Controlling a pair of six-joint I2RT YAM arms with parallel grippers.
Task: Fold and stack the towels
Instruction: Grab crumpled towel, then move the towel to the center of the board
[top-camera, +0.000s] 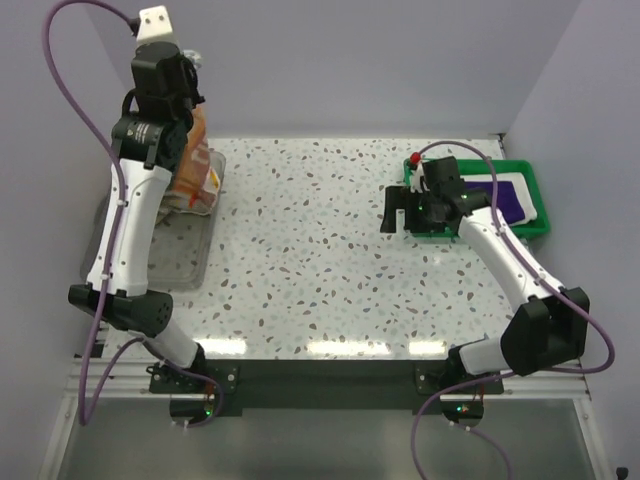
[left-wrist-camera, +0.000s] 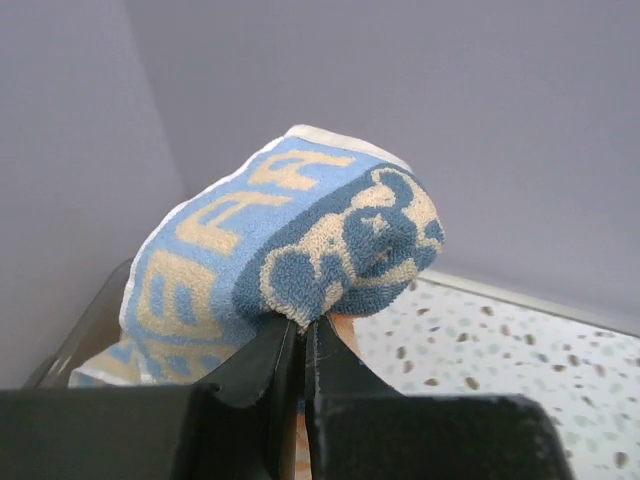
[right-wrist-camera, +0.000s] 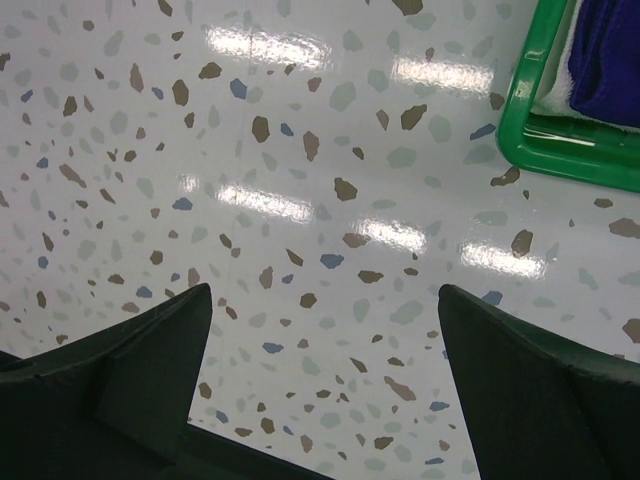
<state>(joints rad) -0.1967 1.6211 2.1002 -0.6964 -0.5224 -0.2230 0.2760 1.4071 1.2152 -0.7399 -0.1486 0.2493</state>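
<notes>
My left gripper swings away from the grey tray next, then down and back over the speckled tabletop (top-camera: 298, 243) between the arms, where the table is clear.
The light blue towel with cream letters (left-wrist-camera: 290, 240) hangs bunched from my left gripper (left-wrist-camera: 305, 322), whose jaws are pinched shut on its fold. In the top view that gripper (top-camera: 188, 105) is raised at the far left, and the lettered towel (top-camera: 196, 170) droops down towards a tray. A deep purple towel (top-camera: 510, 197) lies on a white towel (right-wrist-camera: 560, 90) inside the green tray (top-camera: 530, 185) at the right. My right gripper (top-camera: 393, 212) hovers just left of that tray. Its jaws stand wide open over bare table (right-wrist-camera: 325, 288), holding nothing.
A clear grey tray (top-camera: 185, 265) sits on the table's left side beneath the hanging towel. The speckled tabletop (top-camera: 320, 240) stretches between the two arms. Grey walls close in the back and sides. The green tray's rim (right-wrist-camera: 520, 130) shows at the right wrist view's upper right.
</notes>
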